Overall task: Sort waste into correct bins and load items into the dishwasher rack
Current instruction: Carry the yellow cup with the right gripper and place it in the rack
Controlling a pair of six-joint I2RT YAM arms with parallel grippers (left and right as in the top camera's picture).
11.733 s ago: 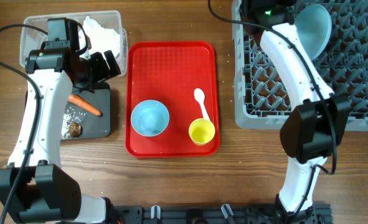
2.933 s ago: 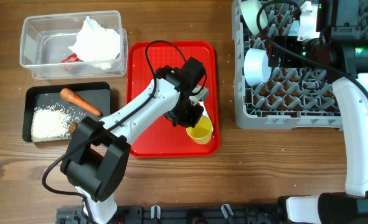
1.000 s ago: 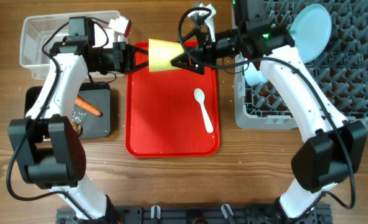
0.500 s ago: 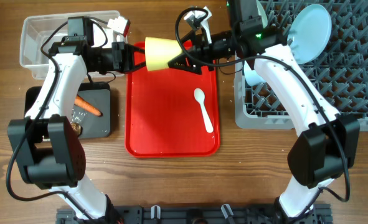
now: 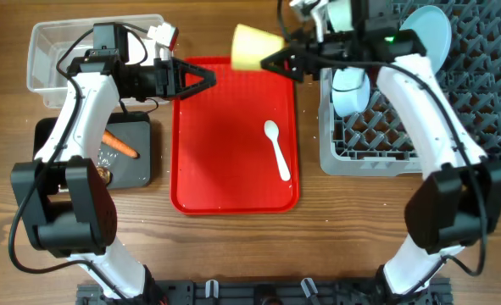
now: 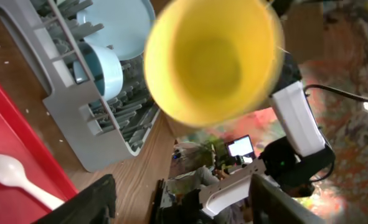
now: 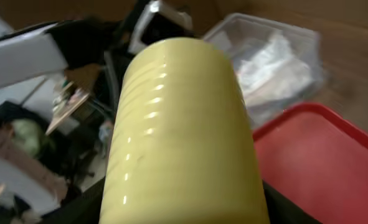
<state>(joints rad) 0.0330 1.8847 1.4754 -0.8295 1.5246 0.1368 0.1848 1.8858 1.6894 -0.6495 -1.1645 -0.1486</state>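
Note:
The grey rack's near corner (image 5: 353,139) by the bowl (image 5: 350,90) is empty. I need to move my right gripper back over it, tilt it downward, lower it and let go of the cup.
My right gripper (image 5: 277,59) is shut on the small yellow cup (image 5: 250,47) and holds it on its side in the air above the red tray's far edge. The cup's ribbed wall (image 7: 180,137) fills the right wrist view. Left of it, my left gripper (image 5: 201,80) stands open and empty, apart from the cup, whose open mouth (image 6: 215,59) faces the left wrist camera. A white spoon (image 5: 275,149) lies on the red tray (image 5: 225,161). The grey rack (image 5: 420,127) on the right holds a light blue plate (image 5: 425,34) and a bowl (image 5: 350,90).
The clear tub (image 5: 51,55) sits at the far left with a white napkin (image 7: 271,62) in it. In front of it the black tray (image 5: 136,165) holds a carrot (image 5: 116,145) and a brown scrap (image 5: 104,175). My left arm reaches over both bins.
My left gripper has opened and let go of the yellow cup. My right gripper has carried the cup to the right, toward the rack.

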